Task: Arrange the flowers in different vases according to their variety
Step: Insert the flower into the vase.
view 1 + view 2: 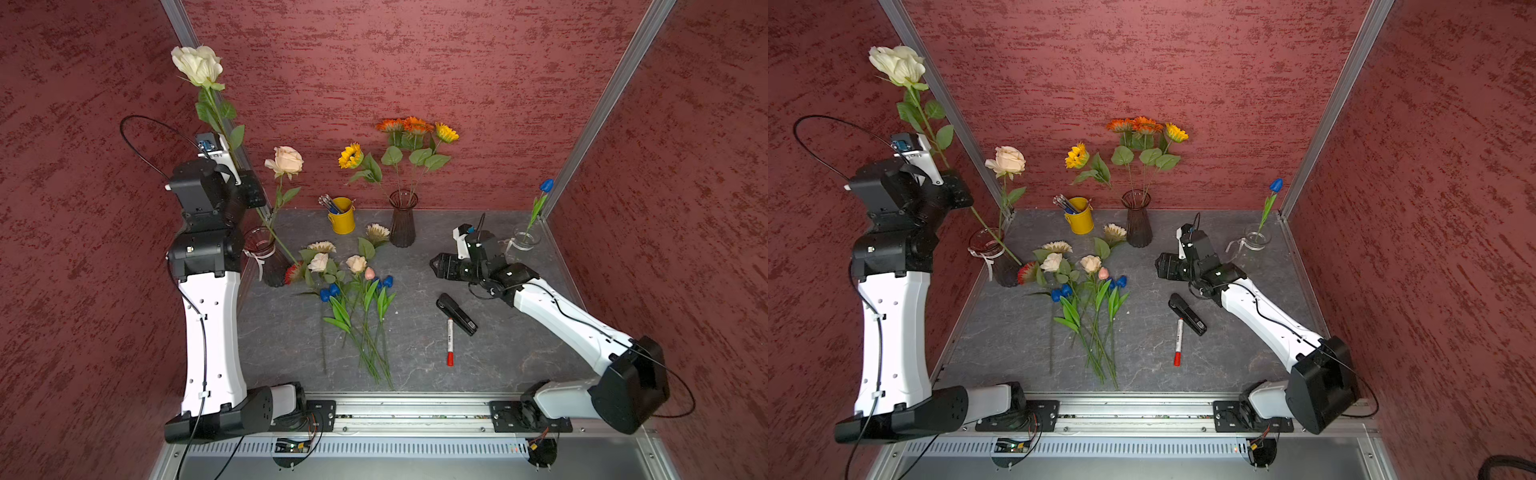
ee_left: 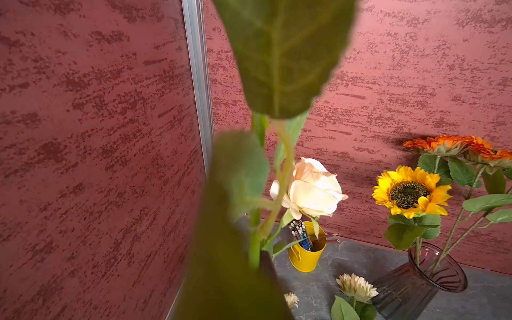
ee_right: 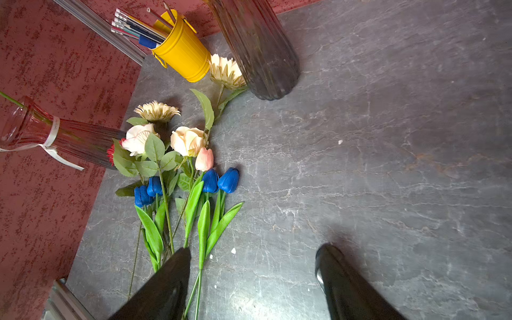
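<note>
A peach rose [image 1: 286,161] already stands in the dark flared vase's opening [image 1: 258,237] below my left gripper. I will next move my left gripper down toward it and release the white rose's stem inside.
My left gripper [image 1: 248,189] is raised high at the left and is shut on the stem of a white rose [image 1: 198,64]. The stem's lower end slants down past the mouth of the dark flared vase [image 1: 266,257]; I cannot tell whether it is inside. A peach rose [image 1: 286,161] stands in that vase. The ribbed vase [image 1: 402,222] holds orange and yellow sunflowers [image 1: 405,126]. The small clear vase [image 1: 525,237] holds a blue tulip [image 1: 546,185]. More flowers [image 1: 353,282] lie piled mid-table. My right gripper [image 3: 255,252] hovers open and empty to their right.
A yellow pen cup [image 1: 343,216] stands at the back between the two dark vases. A red marker [image 1: 450,341] and a black stapler-like object [image 1: 456,313] lie right of the pile. Red walls close in three sides, and a metal rail [image 1: 399,409] runs along the front.
</note>
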Available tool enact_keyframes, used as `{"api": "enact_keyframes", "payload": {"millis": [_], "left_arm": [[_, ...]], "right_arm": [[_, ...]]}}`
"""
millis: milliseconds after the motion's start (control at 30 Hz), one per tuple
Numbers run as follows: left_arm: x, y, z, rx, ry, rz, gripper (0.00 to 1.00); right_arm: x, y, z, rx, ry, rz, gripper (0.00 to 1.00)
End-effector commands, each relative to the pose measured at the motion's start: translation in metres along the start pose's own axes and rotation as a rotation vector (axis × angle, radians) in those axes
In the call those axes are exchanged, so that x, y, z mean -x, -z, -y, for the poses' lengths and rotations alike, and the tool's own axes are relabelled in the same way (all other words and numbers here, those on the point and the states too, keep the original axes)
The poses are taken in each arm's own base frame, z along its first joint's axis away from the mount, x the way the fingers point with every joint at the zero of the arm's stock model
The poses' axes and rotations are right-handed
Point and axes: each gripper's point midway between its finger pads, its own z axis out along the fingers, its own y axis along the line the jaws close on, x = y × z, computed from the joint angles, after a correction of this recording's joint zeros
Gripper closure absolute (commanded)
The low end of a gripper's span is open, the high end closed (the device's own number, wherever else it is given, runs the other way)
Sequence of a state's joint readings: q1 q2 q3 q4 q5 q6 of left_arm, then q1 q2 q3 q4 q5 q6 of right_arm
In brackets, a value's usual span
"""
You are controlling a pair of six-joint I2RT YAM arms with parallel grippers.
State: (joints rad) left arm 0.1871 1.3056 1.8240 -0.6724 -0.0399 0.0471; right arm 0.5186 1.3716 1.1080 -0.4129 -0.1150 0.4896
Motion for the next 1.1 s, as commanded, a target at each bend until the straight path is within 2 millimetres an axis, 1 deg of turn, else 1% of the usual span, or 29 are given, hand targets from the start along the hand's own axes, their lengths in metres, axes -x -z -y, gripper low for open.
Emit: {"api": "enact_keyframes", "payload": {"millis": [0, 100, 233, 433, 533, 667, 733, 767, 800, 900, 1067], "left_arm": [[0.03, 0.001, -0.013, 0.062, -0.075, 0.097, 1.0], [0.046, -0.001, -0.027, 0.108, -0.123, 0.15, 1.0], [0.062, -0.009, -0.041, 0.127, -0.13, 0.198, 1.0], [0.077, -0.026, -0.048, 0.11, -0.142, 0.319, 1.0], [0.077, -0.037, -0.049, 0.096, -0.142, 0.327, 1.0], [0.066, -0.053, -0.059, 0.109, -0.145, 0.334, 1.0], [0.058, -0.059, -0.064, 0.115, -0.144, 0.338, 1.0], [0.051, -0.064, -0.067, 0.112, -0.138, 0.326, 1.0], [0.044, -0.069, -0.07, 0.113, -0.138, 0.31, 1.0], [0.019, -0.081, -0.076, 0.114, -0.118, 0.265, 1.0], [-0.029, -0.097, -0.078, 0.109, -0.082, 0.211, 1.0]], "right_arm": [[0.003, 0.004, -0.004, 0.004, 0.012, 0.012, 0.22], [0.001, 0.002, -0.003, 0.0, 0.01, 0.0, 0.22], [0.004, 0.002, -0.004, -0.004, 0.015, 0.002, 0.22], [0.007, -0.004, -0.006, -0.009, 0.018, -0.017, 0.22], [0.006, -0.007, -0.005, -0.018, 0.02, -0.027, 0.22], [0.006, -0.011, -0.004, -0.026, 0.014, -0.04, 0.22], [0.009, -0.009, -0.006, -0.025, 0.015, -0.039, 0.22], [0.006, -0.016, -0.004, -0.036, 0.013, -0.056, 0.22], [0.008, -0.017, -0.004, -0.039, 0.014, -0.059, 0.22], [0.013, -0.016, -0.007, -0.043, 0.018, -0.059, 0.22], [0.018, -0.015, -0.01, -0.046, 0.028, -0.067, 0.22]]}}
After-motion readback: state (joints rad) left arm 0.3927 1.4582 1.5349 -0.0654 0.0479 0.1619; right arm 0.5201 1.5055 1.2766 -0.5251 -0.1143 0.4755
